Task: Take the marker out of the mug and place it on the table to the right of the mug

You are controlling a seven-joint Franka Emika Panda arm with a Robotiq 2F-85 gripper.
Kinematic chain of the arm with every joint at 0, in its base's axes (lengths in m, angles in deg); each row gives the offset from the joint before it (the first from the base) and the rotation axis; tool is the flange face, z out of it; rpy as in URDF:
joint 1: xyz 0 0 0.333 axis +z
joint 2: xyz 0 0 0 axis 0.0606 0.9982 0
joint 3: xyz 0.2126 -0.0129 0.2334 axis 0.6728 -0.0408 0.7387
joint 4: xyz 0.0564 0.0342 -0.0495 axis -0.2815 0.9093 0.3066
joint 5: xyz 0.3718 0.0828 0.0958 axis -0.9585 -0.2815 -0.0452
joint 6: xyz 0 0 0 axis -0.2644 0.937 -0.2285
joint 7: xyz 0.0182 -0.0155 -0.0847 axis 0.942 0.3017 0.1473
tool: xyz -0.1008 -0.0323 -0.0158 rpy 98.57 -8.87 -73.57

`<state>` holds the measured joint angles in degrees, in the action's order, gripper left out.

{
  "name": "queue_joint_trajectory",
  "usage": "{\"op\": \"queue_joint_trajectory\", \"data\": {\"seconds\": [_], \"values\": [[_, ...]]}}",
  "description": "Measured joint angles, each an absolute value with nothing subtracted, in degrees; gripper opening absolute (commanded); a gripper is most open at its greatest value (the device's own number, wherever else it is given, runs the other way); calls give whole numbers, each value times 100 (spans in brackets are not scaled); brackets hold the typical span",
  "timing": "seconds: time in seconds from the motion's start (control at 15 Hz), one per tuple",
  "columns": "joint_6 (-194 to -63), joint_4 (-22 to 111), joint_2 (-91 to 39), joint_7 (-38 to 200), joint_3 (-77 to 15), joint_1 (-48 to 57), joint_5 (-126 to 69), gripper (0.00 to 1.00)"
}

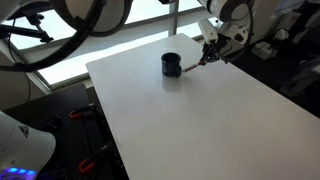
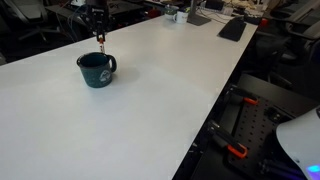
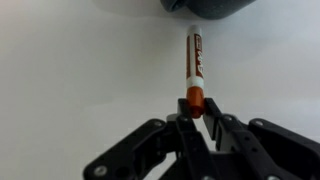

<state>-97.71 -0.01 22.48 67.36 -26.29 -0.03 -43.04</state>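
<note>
The marker is out of the mug, but its red end is still raised. I should lower my gripper to the table beside the mug next and open it.
The dark blue mug stands on the white table; it also shows in the other exterior view, and its edge is at the top of the wrist view. My gripper is shut on the red end of the marker. The marker is outside the mug, and its far tip points toward the mug's side. In both exterior views the gripper holds the marker right beside the mug. I cannot tell whether the tip touches the table.
The table is broad and white, with its edges running close by in an exterior view. A keyboard and small items lie at its far end. Chairs and cables stand around the table. The robot base is at one corner.
</note>
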Motion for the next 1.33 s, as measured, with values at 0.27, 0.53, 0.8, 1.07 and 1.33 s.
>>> {"op": "queue_joint_trajectory", "data": {"seconds": [0.27, 0.53, 0.8, 1.07, 1.33], "values": [[-9597, -141, 2476, 6730, -2638, -3, -4289, 5], [-9551, -248, 2599, 6727, -2654, -2, -4277, 45], [-9514, -267, 2629, 6724, -2675, 1, -4252, 42], [-9514, -267, 2632, 6726, -2675, 1, -4252, 45], [-9514, -267, 2633, 6726, -2675, 1, -4252, 45]]}}
